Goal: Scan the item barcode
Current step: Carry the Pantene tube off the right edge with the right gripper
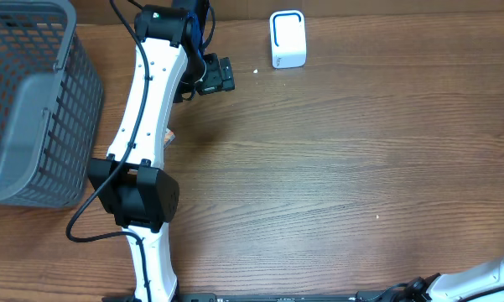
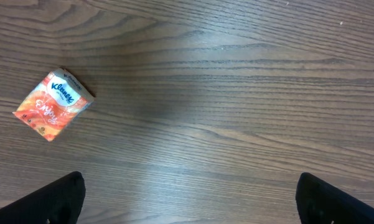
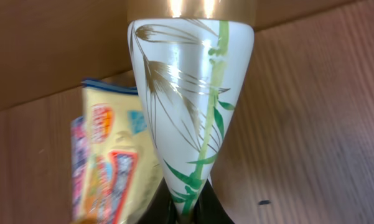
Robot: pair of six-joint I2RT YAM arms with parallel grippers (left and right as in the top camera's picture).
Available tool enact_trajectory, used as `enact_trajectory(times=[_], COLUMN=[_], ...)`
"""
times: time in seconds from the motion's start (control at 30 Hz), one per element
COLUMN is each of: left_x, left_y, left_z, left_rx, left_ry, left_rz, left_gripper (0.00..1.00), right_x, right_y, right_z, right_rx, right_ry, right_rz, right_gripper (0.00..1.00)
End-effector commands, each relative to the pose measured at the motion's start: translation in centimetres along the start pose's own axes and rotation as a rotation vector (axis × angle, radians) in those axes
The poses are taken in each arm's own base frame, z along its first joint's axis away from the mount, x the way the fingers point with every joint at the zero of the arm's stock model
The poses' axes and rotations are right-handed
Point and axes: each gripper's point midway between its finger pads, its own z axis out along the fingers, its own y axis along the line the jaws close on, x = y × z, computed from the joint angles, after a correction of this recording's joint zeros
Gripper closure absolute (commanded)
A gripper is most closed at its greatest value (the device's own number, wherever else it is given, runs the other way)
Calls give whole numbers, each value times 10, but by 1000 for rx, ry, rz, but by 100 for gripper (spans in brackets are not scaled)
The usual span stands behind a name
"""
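Note:
My right gripper should lower and release the white tube (image 3: 190, 81) on the clear, bare wood (image 3: 247, 163) beside the yellow snack packet.
My right gripper (image 3: 191, 202) is shut on the narrow bottom end of a white tube (image 3: 190, 81) printed with green and gold bamboo, which stands up in front of the right wrist camera. No barcode shows on the side facing it. A white scanner (image 1: 288, 39) stands at the table's far edge. My left gripper (image 1: 215, 75) hangs to the scanner's left, open and with nothing in it (image 2: 190, 190), above bare wood. An orange Kleenex tissue pack (image 2: 53, 104) lies on the table to its left, apart from the fingers (image 2: 56, 199).
A grey plastic basket (image 1: 33, 101) stands at the table's left edge. A yellow snack packet (image 3: 109, 168) stands blurred just left of the held tube. A brown wall or box side (image 3: 50, 50) rises behind them. The tissue pack (image 1: 168, 135) peeks out beside the left arm.

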Motion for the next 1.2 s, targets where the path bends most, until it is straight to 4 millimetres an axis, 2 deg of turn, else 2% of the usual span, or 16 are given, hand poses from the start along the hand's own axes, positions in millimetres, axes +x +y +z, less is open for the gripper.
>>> enact_trajectory(times=[0.0,0.17,0.43,0.5,0.63,0.67,0.77,0.83,0.93,1.07,1.17], left_x=[-1,-1,-1,-1,-1,-1,-1,-1,-1,-1,-1], left_y=[-2,-2,-2,-2,-2,-2,-2,-2,-2,-2,-2], left_z=[1,1,1,1,1,1,1,1,1,1,1], left_rx=[-7,-7,-7,-7,-7,-7,-7,-7,-7,-7,-7], left_ry=[-6,-6,-6,-6,-6,-6,-6,-6,-6,-6,-6], left_rz=[-3,-3,-3,-3,-3,-3,-3,-3,-3,-3,-3], left_gripper=[0,0,0,0,0,0,0,0,0,0,0], right_x=[-11,-5,17,20,20,19,19,20,20,18,20], right_y=[-14,-22,-32,-33,-31,-31,-31,-30,-18,4,23], right_z=[6,20,57,61,63,63,63,61,52,28,5], right_rx=[22,53,128,137,131,129,130,127,62,-62,-182], right_ry=[-26,-9,50,56,53,51,53,61,94,139,192], right_rz=[59,59,19,15,17,18,17,13,-26,-8,5], right_gripper=[96,96,96,88,60,48,34,33,29,21,19])
